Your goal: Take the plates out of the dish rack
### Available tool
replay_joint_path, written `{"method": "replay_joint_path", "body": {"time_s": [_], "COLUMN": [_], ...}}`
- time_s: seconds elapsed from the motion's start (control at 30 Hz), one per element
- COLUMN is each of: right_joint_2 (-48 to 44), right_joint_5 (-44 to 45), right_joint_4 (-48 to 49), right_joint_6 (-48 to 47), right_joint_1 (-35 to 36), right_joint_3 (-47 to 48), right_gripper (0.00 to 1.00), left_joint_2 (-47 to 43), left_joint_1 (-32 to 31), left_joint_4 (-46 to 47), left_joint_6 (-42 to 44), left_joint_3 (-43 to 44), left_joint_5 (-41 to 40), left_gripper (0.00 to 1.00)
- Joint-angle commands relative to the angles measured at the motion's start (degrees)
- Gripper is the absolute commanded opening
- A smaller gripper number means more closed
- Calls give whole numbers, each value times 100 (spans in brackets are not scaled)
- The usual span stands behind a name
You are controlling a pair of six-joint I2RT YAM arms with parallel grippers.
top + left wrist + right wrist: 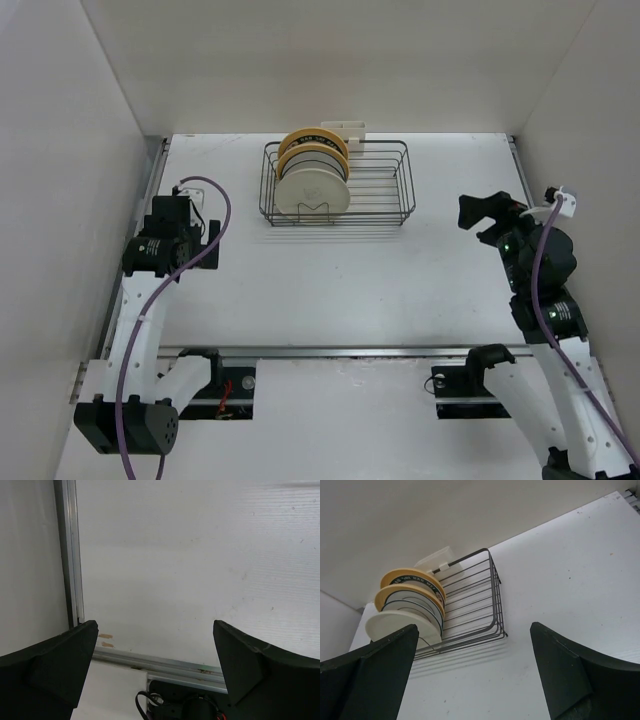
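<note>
My right gripper goes left in the top view to the cream plate (313, 192) next and onto the plate's rim by the empty wires of the rack.
The dark wire dish rack (380, 185) stands at the back middle of the table. Several plates stand upright in its left half: a cream plate (313, 192) in front, a white plate with a thin dark ring behind it, then yellow-orange rims (313, 140) with a dark patterned band. The right wrist view shows the rack (480, 605), the cream plate (390, 625) and the yellow-orange rims (407, 592). My right gripper (478, 210) (473, 626) is open and empty, right of the rack and facing it. My left gripper (175, 215) (155, 625) is open and empty, left of the rack over bare table.
A small white two-compartment holder hangs on the rack's far side. White walls close in the left, back and right. Aluminium rails (70, 555) run along the table's left and near edges. The right half of the rack holds nothing.
</note>
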Motion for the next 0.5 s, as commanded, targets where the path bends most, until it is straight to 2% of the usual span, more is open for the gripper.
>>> {"method": "replay_joint_path", "body": {"time_s": [0.0, 0.13, 0.27, 0.3, 0.33, 0.47], "right_joint_2": [38, 617, 1925, 2250, 2924, 4474], "right_joint_5": [-92, -715, -1786, -1919, -1825, -1350], "right_joint_4": [104, 333, 342, 159, 27, -334], "right_joint_6": [-147, -709, -1351, -1457, -1528, -2474], "right_joint_1": [-7, -7, -7, 115, 230, 1011], "right_joint_3": [11, 160, 1028, 1570, 1880, 3217], "right_gripper": [99, 99, 99, 99, 99, 100], "left_joint_2": [-75, -23, 162, 162, 241, 601], "left_joint_1": [-18, -18, -18, -18, -18, -18], "left_joint_4": [135, 135, 82, 21, -49, -479], "left_joint_6": [-89, -211, -72, -19, 51, 342], "left_joint_3": [-18, 289, 492, 493, 545, 878], "left_joint_5": [-110, -172, -172, -111, -58, 258], "left_gripper": [100, 100, 100, 100, 100, 100]}}
